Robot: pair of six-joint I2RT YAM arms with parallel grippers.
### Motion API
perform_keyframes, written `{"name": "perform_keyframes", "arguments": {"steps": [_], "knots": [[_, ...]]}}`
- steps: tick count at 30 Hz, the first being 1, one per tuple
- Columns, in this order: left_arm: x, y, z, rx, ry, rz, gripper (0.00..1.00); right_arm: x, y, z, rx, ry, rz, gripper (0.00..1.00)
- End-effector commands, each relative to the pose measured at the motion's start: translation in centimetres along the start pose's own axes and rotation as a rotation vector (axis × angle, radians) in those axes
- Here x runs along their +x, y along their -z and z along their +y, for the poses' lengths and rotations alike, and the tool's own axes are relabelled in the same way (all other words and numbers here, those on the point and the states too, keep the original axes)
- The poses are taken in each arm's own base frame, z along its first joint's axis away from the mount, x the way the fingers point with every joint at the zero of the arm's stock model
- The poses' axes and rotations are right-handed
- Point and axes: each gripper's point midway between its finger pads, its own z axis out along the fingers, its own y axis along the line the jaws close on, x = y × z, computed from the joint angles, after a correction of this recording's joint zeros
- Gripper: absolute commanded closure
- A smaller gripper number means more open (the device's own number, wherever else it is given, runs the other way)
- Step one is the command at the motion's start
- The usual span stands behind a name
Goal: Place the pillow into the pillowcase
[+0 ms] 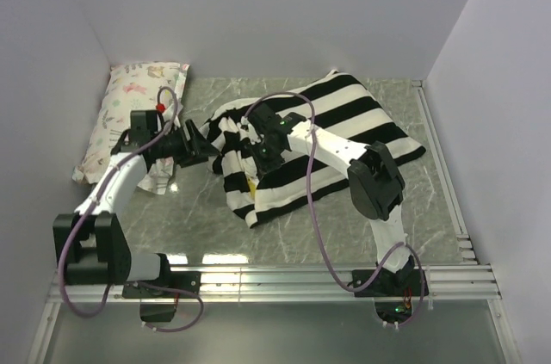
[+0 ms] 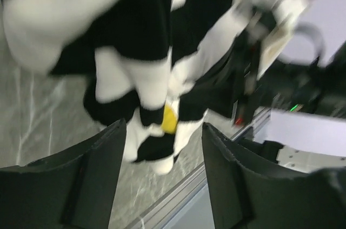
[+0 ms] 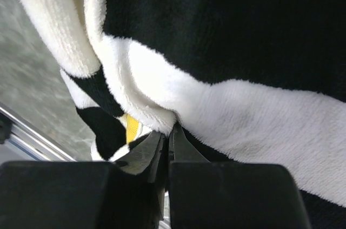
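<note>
My left gripper moves back and toward the right in the top view next, onto the pillowcase's edge (image 1: 244, 183) (image 2: 153, 112), because it is still open and holds none of the striped cloth yet.
The black and white striped pillowcase (image 1: 344, 123) lies bunched across the middle of the table. A small yellow patch (image 1: 251, 184) shows at the case's near left end; the pillow is outside the fabric, at the far left. The yellow bit also shows in the left wrist view (image 2: 169, 119) and the right wrist view (image 3: 131, 128). My right gripper (image 1: 260, 147) is shut on a white edge of the pillowcase (image 3: 162, 104), with its jaws pinched together (image 3: 172, 129). My left gripper (image 1: 203, 142) is open and empty (image 2: 164, 131), just left of the case's hanging folds (image 2: 146, 77).
The pastel patterned pillow (image 1: 129, 110) lies at the far left, against the wall and behind my left arm. A metal rail (image 1: 301, 278) runs along the table's near edge. White walls close in the back and both sides.
</note>
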Motion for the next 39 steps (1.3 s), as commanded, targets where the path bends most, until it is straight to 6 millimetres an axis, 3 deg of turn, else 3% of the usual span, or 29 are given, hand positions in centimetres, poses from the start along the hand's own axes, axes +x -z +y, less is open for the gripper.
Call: {"name": "perform_keyframes", "arguments": {"steps": [1,3,4,11,13,16,17,20,21,25,26,29,31,32,37,39], "knots": [[4.2,-0.5,2.5,-0.118,0.044,0.049,0.36,-3.7,0.9,-1.1,-0.006,-0.025,-0.111,1.00],[6.2,-1.6,3.1,-0.129,0.051,0.098,0.35,-3.7,1.3,-0.5,-0.039,-0.027,-0.117,1.00],[7.3,-2.4,2.4,-0.112,0.049,0.130,0.34,-3.8,1.4,-0.4,-0.048,-0.023,-0.122,1.00],[7.2,-6.4,0.2,-0.050,-0.029,0.135,0.32,-2.9,2.1,0.6,-0.102,-0.010,-0.109,0.98],[7.6,-7.6,0.2,-0.053,-0.040,0.159,0.33,-2.8,2.3,0.8,-0.116,-0.009,-0.107,0.90],[8.5,-8.9,1.9,-0.112,-0.022,0.191,0.39,-2.6,2.7,1.0,-0.127,-0.005,-0.099,0.76],[8.7,-9.1,2.3,-0.127,-0.009,0.201,0.41,-2.4,2.8,1.2,-0.130,-0.003,-0.095,0.67],[9.1,-9.5,3.2,-0.151,-0.001,0.218,0.55,-2.0,3.0,1.7,-0.151,0.012,-0.076,0.50],[8.9,-9.6,3.0,-0.142,-0.005,0.222,0.66,-1.6,2.8,1.9,-0.152,0.020,-0.061,0.50],[9.0,-8.9,0.9,-0.060,-0.042,0.263,0.92,0.5,-0.3,2.5,-0.145,0.053,0.027,0.53],[9.2,-8.6,0.4,-0.041,-0.050,0.276,0.97,1.5,-1.9,1.9,-0.134,0.037,0.066,0.61],[10.2,-6.8,-1.6,0.043,-0.085,0.336,0.99,1.4,-4.5,0.3,-0.115,-0.029,0.086,0.80],[11.1,-5.1,-3.7,0.147,-0.128,0.379,1.00,-0.3,-4.9,-0.3,-0.121,-0.062,0.045,0.90],[11.4,-4.4,-4.7,0.201,-0.144,0.400,1.00,-1.1,-5.3,-1.5,-0.118,-0.089,0.030,1.00],[12.8,0.3,-10.1,0.455,-0.234,0.465,0.99,-7.1,-5.3,-4.1,-0.094,-0.165,-0.108,1.00],[13.3,1.5,-11.6,0.530,-0.244,0.490,1.00,-7.9,-5.5,-4.5,-0.080,-0.181,-0.124,1.00]]}}
